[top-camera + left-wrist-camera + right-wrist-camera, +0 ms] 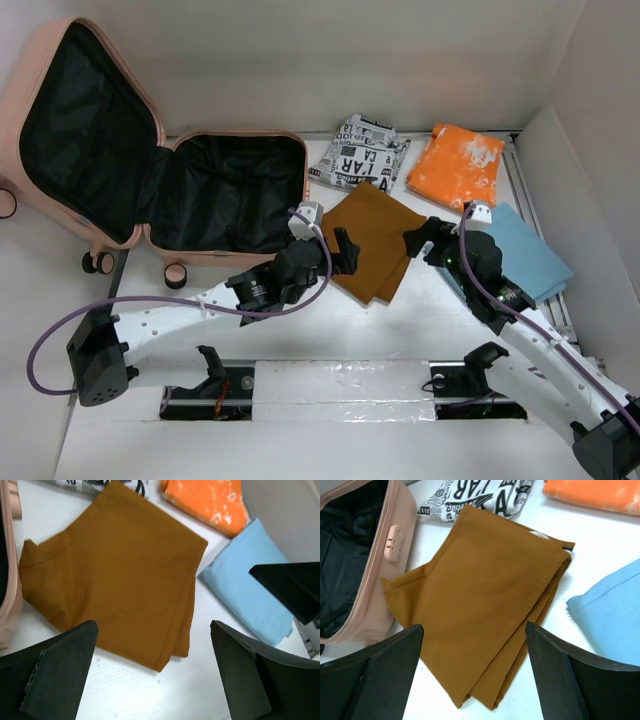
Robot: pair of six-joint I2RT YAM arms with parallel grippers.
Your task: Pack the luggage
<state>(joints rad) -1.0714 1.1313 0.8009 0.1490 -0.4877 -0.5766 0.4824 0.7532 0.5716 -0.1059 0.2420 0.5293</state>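
Note:
The brown cloth's near edge by its near corner [356,291] [138,657] lies clear with bare table beside it, so my left gripper lowers onto it and closes next.
The pale pink luggage [230,255] lies open at the far left, black lining showing, its lid [75,130] leaning back. Its rim also shows in the left wrist view [10,605] and the right wrist view [390,555]. A folded brown cloth [372,240] lies on the table just right of it. My left gripper [343,250] is open and empty at the cloth's left side, well above it [154,630]. My right gripper [420,240] is open and empty at the cloth's right side [474,627]. The cloth [485,595] lies flat between both sets of jaws.
A black-and-white newsprint cloth [360,150] and an orange cloth [457,165] lie at the back. A folded light blue cloth [525,250] lies at the right, partly under the right arm. White walls stand at the back and right.

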